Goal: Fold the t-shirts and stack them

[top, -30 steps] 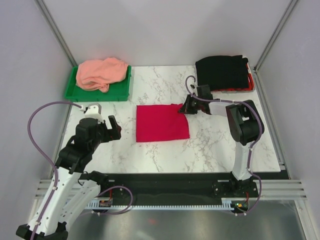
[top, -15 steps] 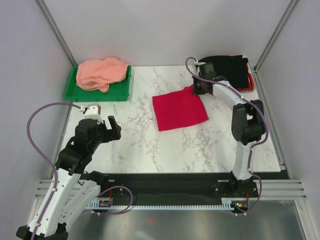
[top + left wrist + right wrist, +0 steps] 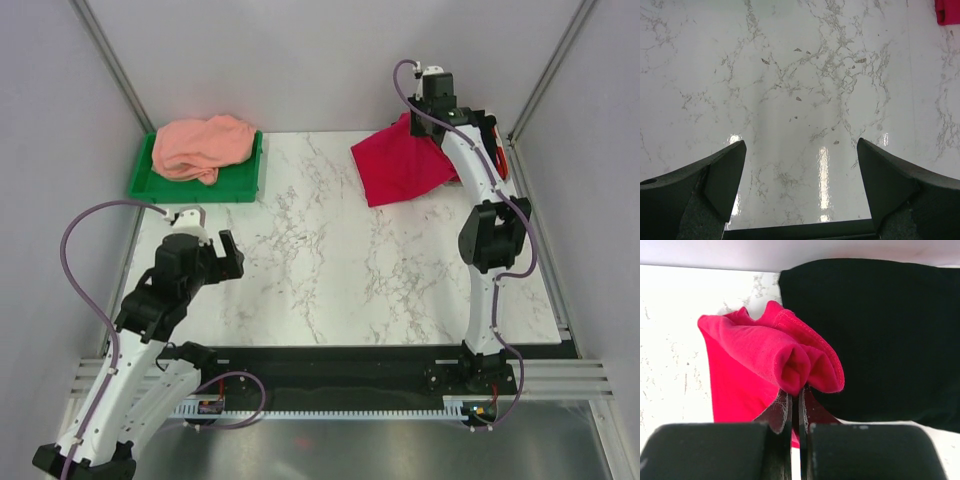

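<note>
My right gripper rises toward the right in the top view next, then lowers over the black t-shirt (image 3: 487,134) (image 3: 883,342), because the red cloth still trails on marble.
My right gripper (image 3: 430,104) (image 3: 796,395) is shut on a bunched edge of the folded crimson-red t-shirt (image 3: 398,167) (image 3: 755,355). It holds the shirt lifted at the back right, with the cloth trailing down to the left onto the table. Just beyond it in the right wrist view lies the folded black t-shirt (image 3: 875,330), which the red cloth and the arm mostly hide from above. The salmon-pink t-shirt (image 3: 201,147) lies crumpled in the green tray (image 3: 140,182) at the back left. My left gripper (image 3: 207,258) (image 3: 801,145) hovers open over bare marble at the front left.
The marble table (image 3: 330,260) is boxed in by grey walls at the back and on both sides. A corner of the crimson-red t-shirt (image 3: 947,12) shows at the top right of the left wrist view.
The right gripper has carried the red t-shirt from the table's middle up and back to the right, over the black t-shirt. The left arm has hardly moved.
</note>
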